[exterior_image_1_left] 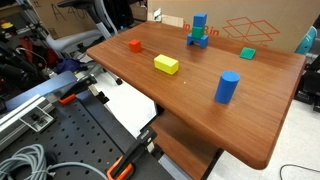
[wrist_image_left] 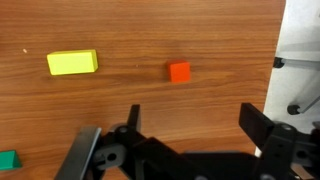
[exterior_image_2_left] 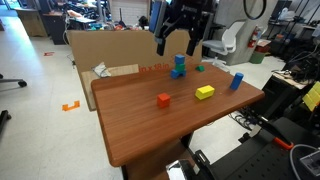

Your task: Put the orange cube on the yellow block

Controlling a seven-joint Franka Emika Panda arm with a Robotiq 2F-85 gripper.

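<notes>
Bare wood all around the orange cube (exterior_image_2_left: 163, 99) (wrist_image_left: 180, 72) leaves room for both open fingertips, so my gripper comes down toward it next, bringing them down on opposite sides.
The orange cube (exterior_image_1_left: 135, 45) (exterior_image_2_left: 163, 99) sits alone on the wooden table, and in the wrist view (wrist_image_left: 180, 71) it lies just ahead of my jaws. The yellow block (exterior_image_1_left: 166, 64) (exterior_image_2_left: 205, 92) lies flat about a hand's width from it, at the left of the wrist view (wrist_image_left: 73, 63). My gripper (exterior_image_2_left: 177, 47) (wrist_image_left: 193, 120) hangs high above the table, open and empty, with nothing between its fingers.
A blue cylinder (exterior_image_1_left: 227, 87) (exterior_image_2_left: 237, 81) stands near one table edge. A stack of blue blocks (exterior_image_1_left: 199, 30) (exterior_image_2_left: 179, 67) and a green block (exterior_image_1_left: 247, 53) (wrist_image_left: 8, 160) sit near the cardboard box (exterior_image_2_left: 100, 50). The table edge (wrist_image_left: 278, 60) runs close to the cube.
</notes>
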